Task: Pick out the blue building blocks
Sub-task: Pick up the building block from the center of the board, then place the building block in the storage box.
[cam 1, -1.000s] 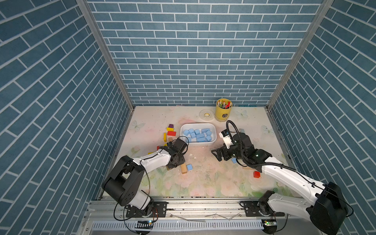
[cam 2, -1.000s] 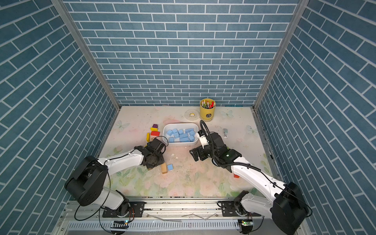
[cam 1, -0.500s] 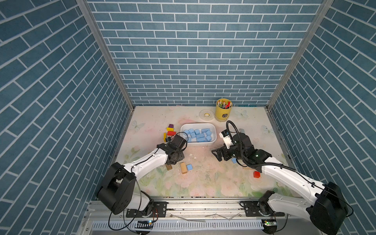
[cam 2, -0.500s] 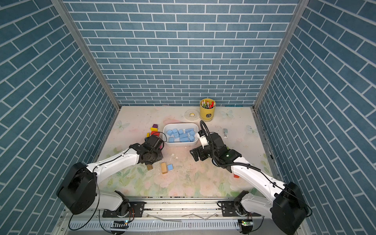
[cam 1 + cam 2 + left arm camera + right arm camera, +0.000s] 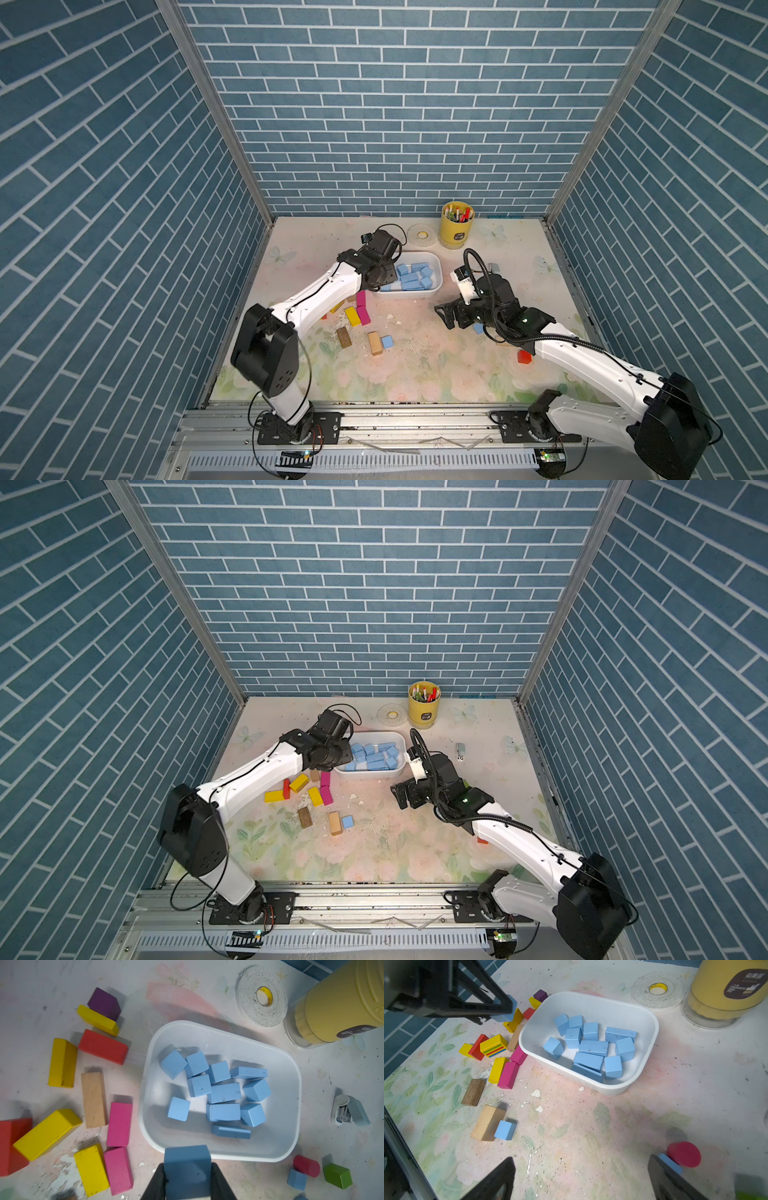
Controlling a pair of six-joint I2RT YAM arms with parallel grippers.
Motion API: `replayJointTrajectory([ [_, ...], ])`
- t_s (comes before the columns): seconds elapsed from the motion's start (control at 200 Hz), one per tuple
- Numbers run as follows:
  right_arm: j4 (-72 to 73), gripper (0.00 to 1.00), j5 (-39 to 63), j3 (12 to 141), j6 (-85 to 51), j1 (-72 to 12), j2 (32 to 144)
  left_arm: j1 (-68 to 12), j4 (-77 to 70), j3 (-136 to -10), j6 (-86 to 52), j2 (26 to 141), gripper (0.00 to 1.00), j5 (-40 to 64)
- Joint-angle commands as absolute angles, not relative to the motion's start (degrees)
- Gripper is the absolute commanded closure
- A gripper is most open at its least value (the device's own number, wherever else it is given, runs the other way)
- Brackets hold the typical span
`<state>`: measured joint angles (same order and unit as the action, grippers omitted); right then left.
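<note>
I need to lower the block with my left gripper toward the bare gap beside the lone blue cube below it in the white bin (image 5: 437, 266) and release it.
My left gripper (image 5: 187, 1181) is shut on a blue building block (image 5: 186, 1164), held above the table at the near rim of the white bin (image 5: 297, 1084). Several blue building blocks (image 5: 224, 1093) lie in that bin (image 5: 437, 266). Another blue cube (image 5: 387, 342) rests on the table against a tan wooden block (image 5: 375, 343). My right gripper (image 5: 581, 1180) is open well above the table, right of the bin. A small blue block (image 5: 670, 1162) sits on the table to its right, beside a red cylinder (image 5: 684, 1154).
Yellow, red, magenta and purple blocks (image 5: 309, 785) lie scattered left of the bin, with a dark brown block (image 5: 304, 816) nearer the front. A yellow pen cup (image 5: 457, 226) and tape roll (image 5: 422, 235) stand behind the bin. A green block (image 5: 337, 1175) and small grey stapler (image 5: 351, 1112) lie to the right.
My left arm has risen from the table by the wooden blocks and swung back to the bin with the blue block in its jaws. The right arm has stayed put.
</note>
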<state>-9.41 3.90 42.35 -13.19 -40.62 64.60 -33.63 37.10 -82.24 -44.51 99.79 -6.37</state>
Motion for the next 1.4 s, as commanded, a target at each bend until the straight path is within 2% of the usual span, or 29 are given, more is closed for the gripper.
replayJointTrajectory([
  [0.0, -7.7, 0.01, 0.02, 41.41, -12.68, -40.87, 63.18, -33.41, 40.07, -87.53, -43.06, 105.72, 0.87, -3.49],
  [0.175, -7.58, 0.01, -2.73, 41.13, -12.66, -40.94, 62.63, -33.4, 41.02, -93.65, -43.57, 113.91, 0.86, -1.54],
  [0.285, -7.68, 0.01, -3.77, 41.03, -12.66, -40.87, 62.37, -33.44, 40.76, -94.71, -44.07, 116.59, 0.82, -0.76],
  [0.76, -7.91, 0.01, -3.51, 41.1, -12.74, -40.87, 62.31, -33.55, 39.77, -93.41, -44.9, 118.3, 0.63, -0.96],
  [0.855, -7.91, 0.01, -3.5, 41.09, -12.74, -40.87, 62.34, -33.55, 39.87, -93.25, -44.88, 117.97, 0.6, -1.03],
  [1.075, -7.91, 0.01, -3.49, 41.14, -12.75, -40.88, 62.46, -33.59, 40.0, -92.52, -44.9, 115.83, 0.46, -1.13],
  [1.395, -8.02, 0.01, -2.88, 41.13, -12.83, -40.88, 62.36, -37.38, 40.26, -84.39, -44.72, 102.56, 0.36, -3.24],
])
